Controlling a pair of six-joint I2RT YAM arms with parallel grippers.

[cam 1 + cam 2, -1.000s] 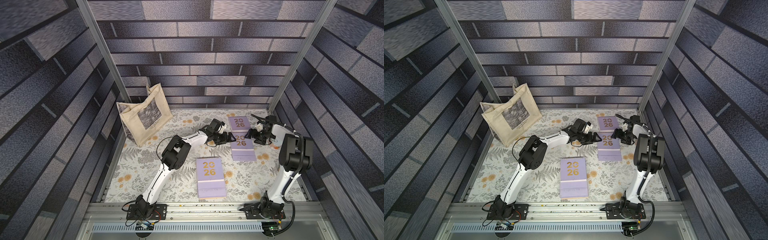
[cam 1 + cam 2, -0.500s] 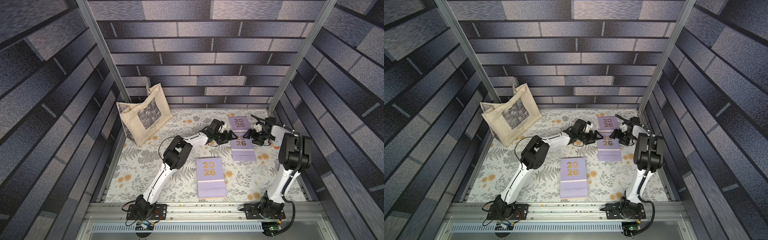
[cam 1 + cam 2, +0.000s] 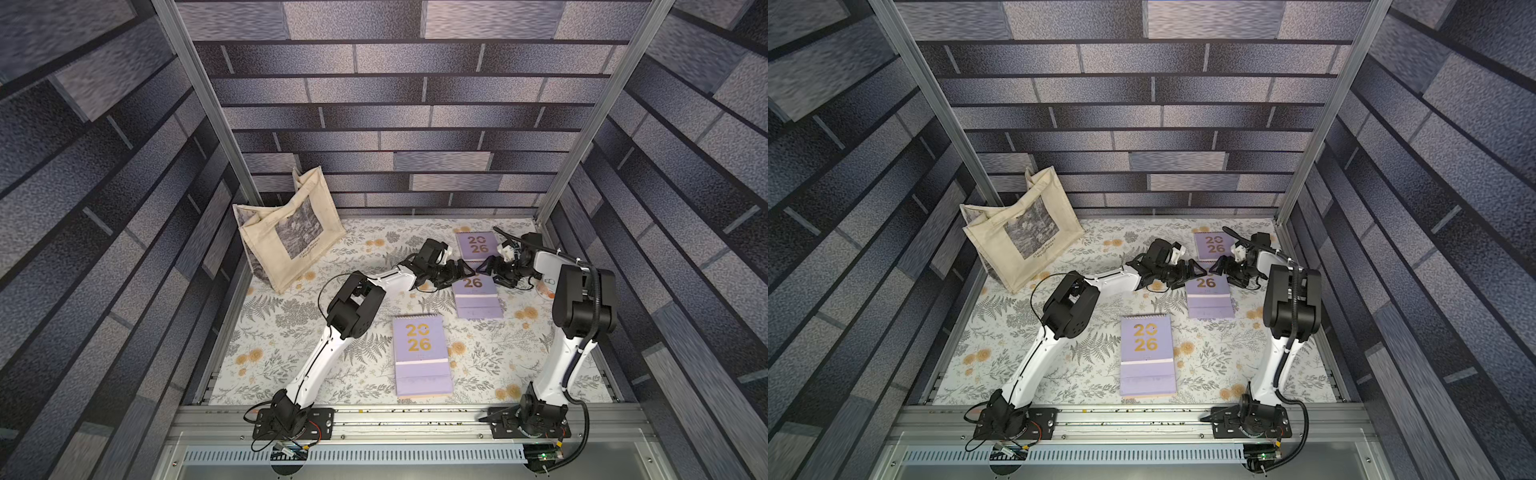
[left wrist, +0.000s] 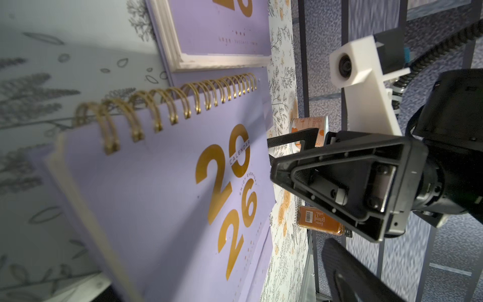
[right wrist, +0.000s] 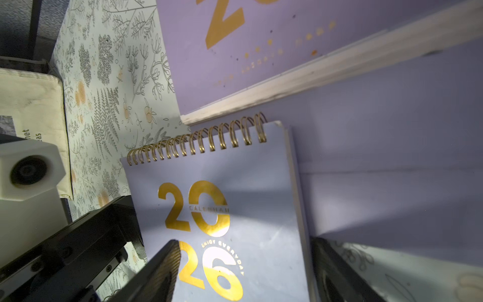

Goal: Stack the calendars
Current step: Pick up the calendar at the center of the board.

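Note:
The middle calendar's bag-side edge (image 3: 456, 291) (image 4: 113, 272) is below the visible finger and is still clear, so my left gripper will next lower that finger onto the calendar's cover and close.
Three lilac calendars lie on the floral table in both top views. The far calendar (image 3: 477, 246) (image 3: 1213, 245) and the near calendar (image 3: 420, 353) (image 3: 1145, 353) lie untouched. The middle calendar (image 3: 476, 297) (image 3: 1207, 295) (image 4: 162, 188) (image 5: 235, 198) overlaps the far one's flap. My left gripper (image 3: 468, 271) (image 3: 1200, 272) and right gripper (image 3: 484, 268) (image 3: 1214, 266) (image 4: 270, 157) (image 5: 244, 241) nearly meet over its spiral end. Both stand open. The right fingers (image 5: 156, 274) straddle its cover and side edge. One left finger (image 4: 347, 277) shows well clear of the cover; the other is partly in sight at the bottom edge of the left wrist view.
A beige tote bag (image 3: 286, 232) (image 3: 1021, 232) leans at the back left. A tin can (image 4: 308, 128) and a small orange bottle (image 4: 321, 221) lie by the right wall, behind the right gripper. Aluminium posts and brick-pattern walls enclose the table.
Both grippers have closed in on each other over the middle calendar's spiral end and now cover its "20". That calendar seems to have slid slightly left. The other two have not moved.

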